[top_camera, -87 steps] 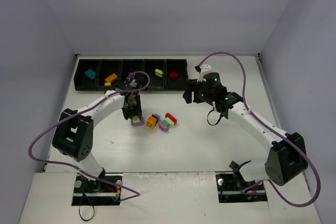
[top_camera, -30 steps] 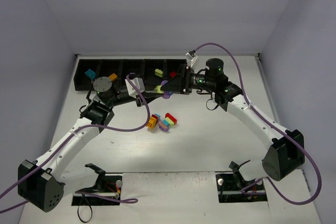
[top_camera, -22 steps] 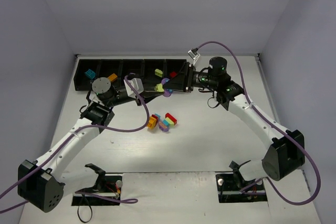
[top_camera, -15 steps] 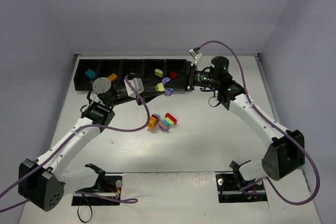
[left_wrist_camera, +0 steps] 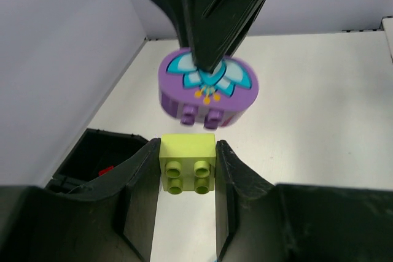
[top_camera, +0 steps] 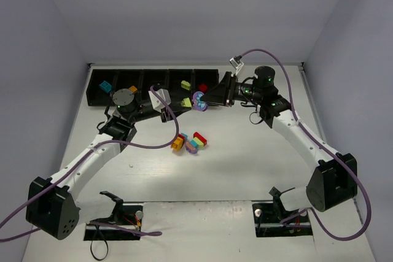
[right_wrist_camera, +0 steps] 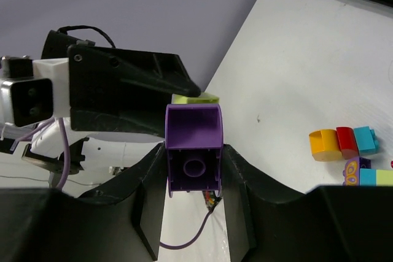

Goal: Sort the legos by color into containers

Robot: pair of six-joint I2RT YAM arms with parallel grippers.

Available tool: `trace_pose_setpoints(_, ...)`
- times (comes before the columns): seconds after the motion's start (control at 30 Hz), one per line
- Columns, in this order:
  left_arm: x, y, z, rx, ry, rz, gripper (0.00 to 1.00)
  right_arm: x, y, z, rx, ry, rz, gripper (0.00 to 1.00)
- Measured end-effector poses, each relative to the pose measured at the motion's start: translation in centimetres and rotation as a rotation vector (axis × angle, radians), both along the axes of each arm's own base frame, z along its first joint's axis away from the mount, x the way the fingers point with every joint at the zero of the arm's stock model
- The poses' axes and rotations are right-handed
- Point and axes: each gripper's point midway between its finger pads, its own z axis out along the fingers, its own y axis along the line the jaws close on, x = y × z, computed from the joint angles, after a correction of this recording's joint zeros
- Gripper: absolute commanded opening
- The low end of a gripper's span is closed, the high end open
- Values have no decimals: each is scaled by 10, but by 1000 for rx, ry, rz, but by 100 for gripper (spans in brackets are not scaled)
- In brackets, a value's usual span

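The matching bin holding a lime brick is outward of my left gripper, so my left gripper will swing outward, tip down and let go of the lime brick there.
My left gripper (top_camera: 183,103) is shut on a lime green brick (top_camera: 186,102), held in the air in front of the containers (top_camera: 98,97), a row of black bins. My right gripper (top_camera: 204,99) is shut on a rounded purple brick (top_camera: 198,100) just right of it. In the left wrist view the lime brick (left_wrist_camera: 187,172) sits between my fingers and the purple brick (left_wrist_camera: 209,89) hangs just beyond it, apart. In the right wrist view the purple brick (right_wrist_camera: 193,150) is clamped and the lime brick (right_wrist_camera: 195,98) shows behind it. Several legos (top_camera: 190,141) lie on the table.
The bins hold a teal brick (top_camera: 105,86), an orange one (top_camera: 132,90), a lime one (top_camera: 185,83) and a red one (top_camera: 202,88). Both arms reach toward each other over the table's far half. Purple cables loop beside each arm.
The left arm lifted the stacked purple and lime bricks from the pile and met the right gripper. Now the right gripper has drawn the purple brick slightly right, off the lime brick.
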Motion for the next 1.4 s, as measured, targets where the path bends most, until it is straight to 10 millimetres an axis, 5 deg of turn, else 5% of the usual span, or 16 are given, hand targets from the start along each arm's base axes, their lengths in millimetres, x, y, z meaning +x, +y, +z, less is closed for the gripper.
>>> trace_pose_setpoints(0.43, 31, 5, -40, 44, 103, 76, 0, 4, -12, -13, -43, -32, -21, 0)
trace_pose_setpoints(0.53, 60, 7, -54, 69, 172, 163, 2, 7, -15, -21, -75, -39, -41, 0)
trace_pose_setpoints(0.67, 111, 8, -63, 90, 245, 303, 23, 12, -18, -31, -117, -47, -71, 0)
trace_pose_setpoints(0.87, 186, 15, -82, 132, 330, 515, 26, 17, -25, -43, -178, -65, -112, 0)
trace_pose_setpoints(1.03, 236, 27, -119, 188, 450, 647, 36, 21, -30, -52, -227, -78, -144, 0)
trace_pose_setpoints(1.17, 258, 37, -155, 257, 536, 734, 41, 22, -34, -57, -256, -83, -160, 0)
trace_pose_setpoints(1.4, 261, 45, -191, 334, 652, 799, 52, 22, -38, -65, -291, -87, -176, 0)
